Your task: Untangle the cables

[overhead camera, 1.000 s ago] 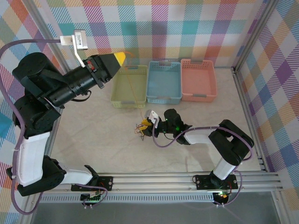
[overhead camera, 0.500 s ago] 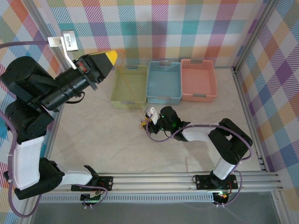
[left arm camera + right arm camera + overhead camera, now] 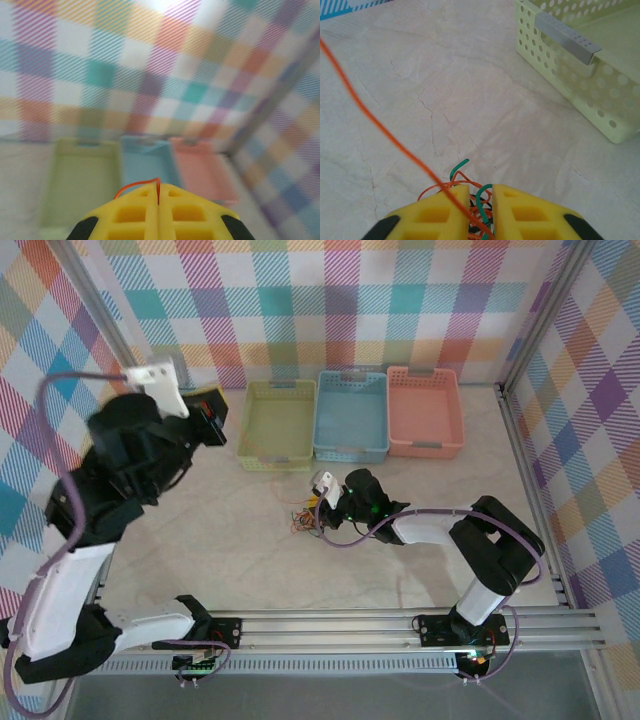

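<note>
I should lower my left gripper and tip its fingers down before releasing the red-orange cable.
The cables [image 3: 304, 518] lie as a small tangle of red-orange, dark green and black wires on the table's middle. My right gripper [image 3: 321, 510] is low on the table, shut on the cables [image 3: 482, 212], which fill the narrow gap between its yellow fingers [image 3: 440, 210]. One red-orange cable [image 3: 375, 122] runs slack from that tangle up and to the left. My left gripper [image 3: 213, 412] is raised high at the left. In the left wrist view the left gripper [image 3: 158, 195] is shut, and the red-orange cable [image 3: 134, 185] is pinched between its yellow fingertips.
Three baskets stand in a row at the back: yellow-green [image 3: 277, 425], blue [image 3: 350, 417] and pink [image 3: 425, 412]. The yellow-green basket's corner [image 3: 580, 65] is close ahead of the right gripper. Checked walls enclose the table, and a rail runs along the near edge.
My left arm has swung down, toward the front and to the left, while still holding the red-orange cable. The right gripper and the tangle have shifted only slightly.
</note>
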Available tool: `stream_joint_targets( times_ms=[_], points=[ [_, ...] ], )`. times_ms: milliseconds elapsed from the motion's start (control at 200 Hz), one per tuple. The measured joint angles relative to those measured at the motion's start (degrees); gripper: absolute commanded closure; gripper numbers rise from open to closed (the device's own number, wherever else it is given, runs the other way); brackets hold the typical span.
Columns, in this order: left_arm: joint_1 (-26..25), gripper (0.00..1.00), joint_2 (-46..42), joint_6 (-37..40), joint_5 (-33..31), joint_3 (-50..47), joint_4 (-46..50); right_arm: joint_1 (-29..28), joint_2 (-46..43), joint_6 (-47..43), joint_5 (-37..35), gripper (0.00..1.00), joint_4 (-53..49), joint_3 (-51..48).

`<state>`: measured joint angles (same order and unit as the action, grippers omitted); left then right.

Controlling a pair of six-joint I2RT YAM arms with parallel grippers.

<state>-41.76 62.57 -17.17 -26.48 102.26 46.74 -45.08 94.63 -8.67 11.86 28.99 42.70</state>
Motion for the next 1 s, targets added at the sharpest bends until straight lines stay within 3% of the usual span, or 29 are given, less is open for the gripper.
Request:
stream_joint_targets(
  times_ms=[180, 440, 675, 710, 800, 875, 920, 1000],
  points=[
    [2.97, 1.00, -8.33, -0.02, -4.94, -16.61, 0.28, 0.00, -0.09, 0.00, 0.57, 0.86, 0.07, -0.02],
    [4.42, 1.00, -8.72, -0.39, -1.79, -16.17, 0.87, 0.00, -0.39, -0.33, 1.88, 1.00, 1.62, -0.90],
    [5.07, 0.97, -7.87, -1.81, -1.29, -17.05, 2.03, 0.00, -1.92, -0.37, 1.88, 1.00, 5.73, -4.20],
    [5.53, 0.91, -7.78, -2.71, -1.25, -18.40, 2.10, 0.00, -2.19, -0.37, 1.90, 1.00, 6.32, -4.61],
    [7.50, 0.46, -8.44, -4.76, 0.28, -25.35, 2.29, 0.00, -2.51, -0.39, 1.88, 1.00, 7.67, -5.14],
    [10.34, 0.19, -8.68, -6.69, 3.13, -32.79, 2.32, 0.00, -2.51, -0.39, 1.88, 1.00, 8.31, -5.16],
    [12.59, 0.11, -8.13, -7.76, 5.77, -37.07, 2.34, 0.00, -2.56, -0.39, 1.88, 1.00, 8.48, -5.16],
    [16.02, 0.05, -5.92, -9.38, 10.03, -43.04, 2.64, 0.00, -2.56, -0.39, 1.86, 1.00, 8.66, -5.16]
  ],
)
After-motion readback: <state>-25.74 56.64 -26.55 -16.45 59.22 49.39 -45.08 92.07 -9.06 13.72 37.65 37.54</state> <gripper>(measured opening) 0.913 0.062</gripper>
